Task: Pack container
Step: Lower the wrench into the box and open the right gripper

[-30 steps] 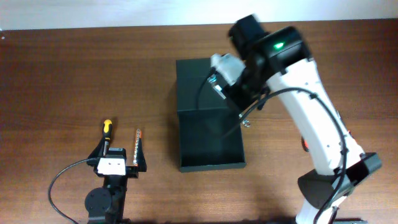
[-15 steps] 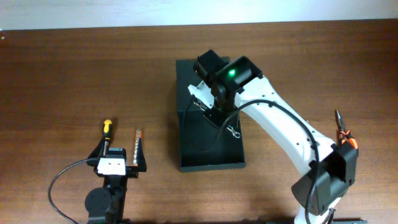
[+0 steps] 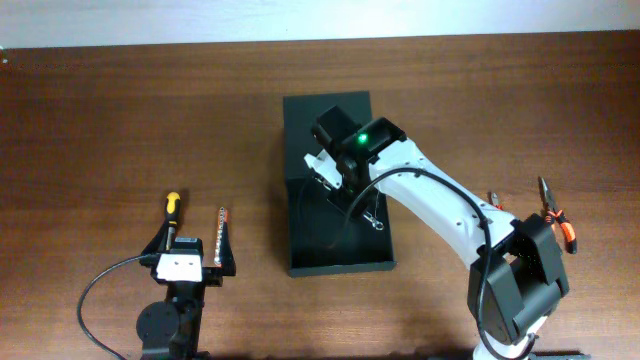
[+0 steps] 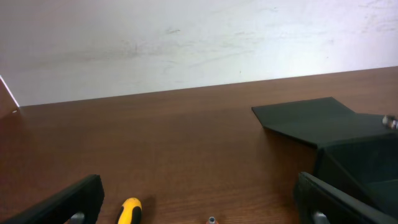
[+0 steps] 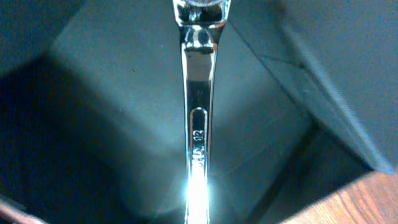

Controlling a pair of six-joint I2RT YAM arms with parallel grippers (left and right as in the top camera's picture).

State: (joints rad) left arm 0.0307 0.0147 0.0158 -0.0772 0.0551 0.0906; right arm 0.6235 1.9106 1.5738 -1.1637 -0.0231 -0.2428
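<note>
The wrench [image 3: 374, 220] still hangs over the container's dark bottom, which is below my right gripper, so I will lower the wrench inside with that gripper and let it go.
The container [image 3: 340, 262] is a dark green-black box at the table's middle, its flap lid [image 3: 325, 115] lying open at the far side. My right gripper [image 3: 352, 198] reaches down over the box and is shut on a shiny metal wrench [image 3: 374, 220]. In the right wrist view the wrench [image 5: 199, 124] hangs over the container's dark inside [image 5: 93, 112]. My left gripper [image 3: 190, 262] rests open and empty at the front left. In the left wrist view the gripper [image 4: 199, 214] is wide open and the container [image 4: 354, 152] is to its right.
A screwdriver with a yellow handle [image 3: 172, 205] and a thin orange-tipped bit [image 3: 221, 226] lie just ahead of the left gripper; both show in the left wrist view [image 4: 129, 211] [image 4: 212, 219]. Orange-handled pliers [image 3: 556, 214] and a small tool [image 3: 497, 200] lie at the right.
My right arm has swung left and down over the container with the wrench, which is still above the box. The left arm has not moved.
</note>
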